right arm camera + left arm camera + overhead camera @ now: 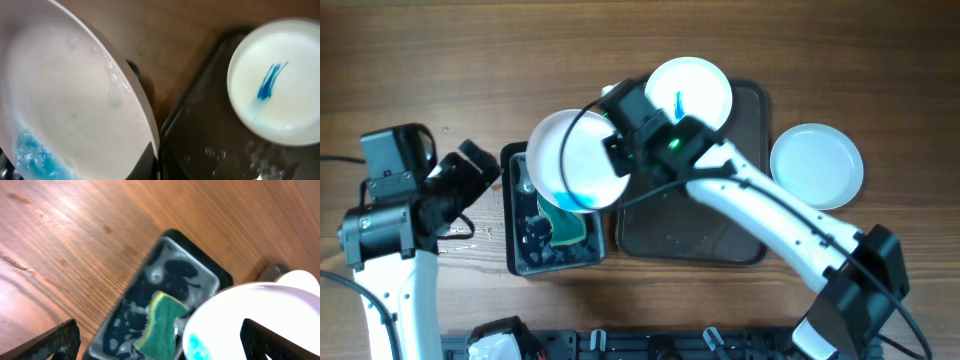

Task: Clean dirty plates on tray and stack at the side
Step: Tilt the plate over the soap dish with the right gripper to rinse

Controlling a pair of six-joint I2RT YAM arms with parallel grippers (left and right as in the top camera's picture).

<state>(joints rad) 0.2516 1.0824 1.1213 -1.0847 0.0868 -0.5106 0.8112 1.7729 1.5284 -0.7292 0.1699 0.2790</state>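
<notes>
I will next tilt my right gripper steeper over the tub to drain pooled blue liquid. Then I will cross the tray (700,235) and lower my right gripper to release its plate onto the third plate (817,166).
My right gripper (618,150) is shut on the rim of a white plate (575,160) and holds it tilted over the small black tub (516,215). Blue liquid pools at the plate's lower edge (35,155); the plate also shows in the left wrist view (250,320). A second plate (688,92) with a blue smear lies at the far end of the dark tray (700,235), also in the right wrist view (277,80). A third plate (817,165), with no smear, lies on the table right of the tray. My left gripper (480,165) is open and empty, left of the tub.
A green and yellow sponge (162,322) lies in the wet tub (165,267), partly under the held plate. The tray floor (210,145) is wet with droplets. Bare wooden table (420,60) lies to the left and behind. Black equipment runs along the front edge.
</notes>
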